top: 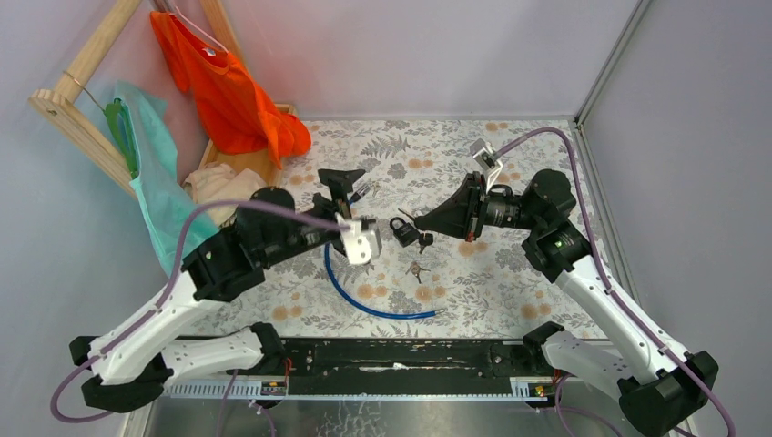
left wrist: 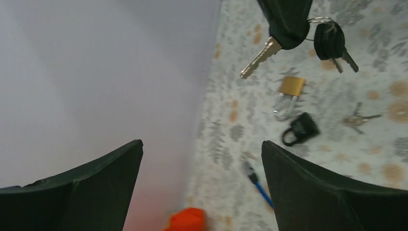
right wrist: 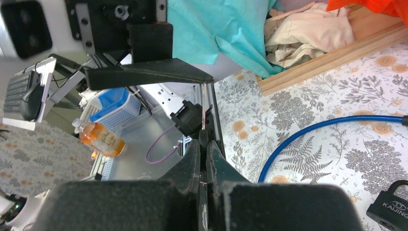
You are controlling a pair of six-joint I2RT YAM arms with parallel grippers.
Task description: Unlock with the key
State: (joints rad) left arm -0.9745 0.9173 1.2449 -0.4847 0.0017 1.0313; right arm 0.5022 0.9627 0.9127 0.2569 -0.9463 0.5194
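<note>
The robot's left gripper needs to tip downward next and lower onto the black padlock's shackle (top: pixel 395 221) (left wrist: pixel 285 137), because the lock lies unheld while the right gripper has the key.
My right gripper (top: pixel 421 221) is shut on the key (left wrist: pixel 260 57). The key's head is hidden between the fingers, and its silver blade sticks out past the tips in the left wrist view. A second black-headed key (left wrist: pixel 331 41) hangs from the same ring. Seen from the right wrist, that gripper (right wrist: pixel 203 140) is pressed flat on the key, whose blade (right wrist: pixel 203 107) shows edge-on. A black padlock (top: pixel 403 229) (left wrist: pixel 300 129) and a brass padlock (left wrist: pixel 291 89) lie on the patterned table below. My left gripper (top: pixel 350 196) (left wrist: pixel 202 144) is open and empty.
Small silver keys (top: pixel 417 269) (left wrist: pixel 358 119) lie near the black padlock (right wrist: pixel 392 211). A blue cable (top: pixel 364 300) (right wrist: pixel 317 132) curves across the table. A wooden rack (top: pixel 77 118) with orange (top: pixel 228 91) and teal (top: pixel 150 182) cloths stands at the back left. Grey walls enclose the cell.
</note>
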